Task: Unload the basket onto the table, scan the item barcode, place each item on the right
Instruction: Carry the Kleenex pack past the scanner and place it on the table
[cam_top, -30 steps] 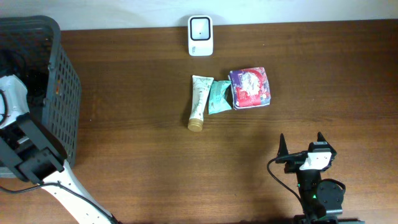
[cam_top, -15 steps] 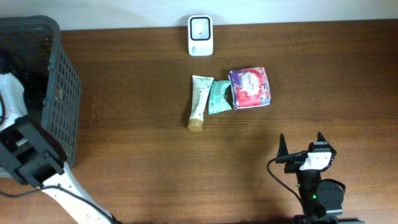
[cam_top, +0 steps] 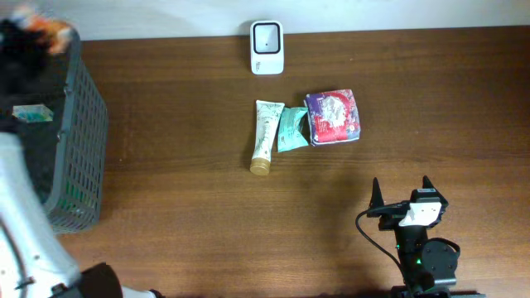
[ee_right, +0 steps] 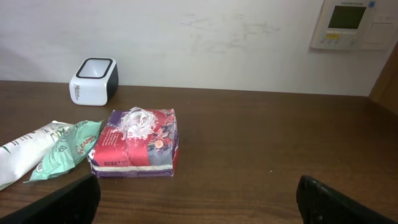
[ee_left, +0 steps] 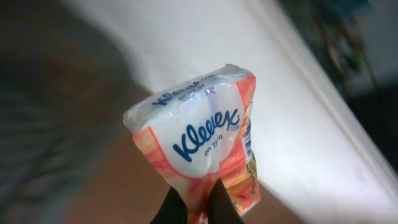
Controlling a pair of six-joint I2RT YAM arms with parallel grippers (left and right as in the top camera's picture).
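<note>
The tabletop is empty beside the cream tube. My left gripper should take the Kleenex pack to the right in the overhead view and down, and release it there.
My left gripper is shut on the bottom edge of a white and orange Kleenex tissue pack, held upright in the left wrist view. Overhead, that pack is an orange blur above the basket's far corner at the top left. The white barcode scanner stands at the table's far edge; the right wrist view also shows the scanner. My right gripper rests open near the front right, nothing between its fingers.
A dark grey basket stands at the left edge with packets inside. A cream tube, a green packet and a purple-red tissue pack lie together below the scanner. My left arm's white body fills the lower left.
The left gripper shut on the tissue pack inside the basket and rose with it toward the far left corner. The right arm has not moved.
</note>
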